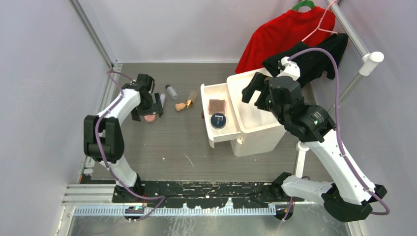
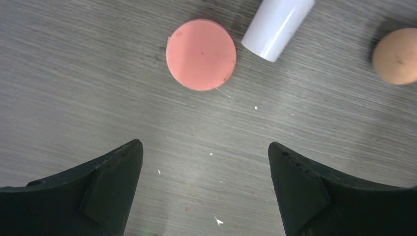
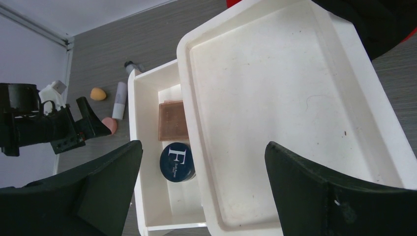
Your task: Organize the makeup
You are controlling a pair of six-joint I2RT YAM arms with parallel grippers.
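My left gripper will next lower its open fingers on both sides of the round pink case (image 2: 201, 54) and close. The case lies below it, and the white tube (image 2: 278, 24) is close beside the case.
My left gripper (image 1: 151, 109) hangs open low over the table, nothing between its fingers. Just ahead of it lies the round pink case (image 2: 200, 54), with the white tube (image 2: 278, 24) and the orange sponge (image 2: 396, 55) further to the right. The clear vial (image 1: 171, 91) and the gold-brown bottle (image 1: 191, 98) lie on the table left of the white drawer (image 1: 211, 135), which is pulled open. Inside it are the square brown palette (image 3: 172, 120) and the round navy compact (image 3: 177, 161). My right gripper (image 3: 204, 144) is open and empty above the white organizer's top tray (image 3: 275, 98).
Red clothing (image 1: 280, 34) and black clothing (image 1: 314, 56) hang on a rack at the back right, behind the organizer. Grey walls close in the table on the left and at the back.
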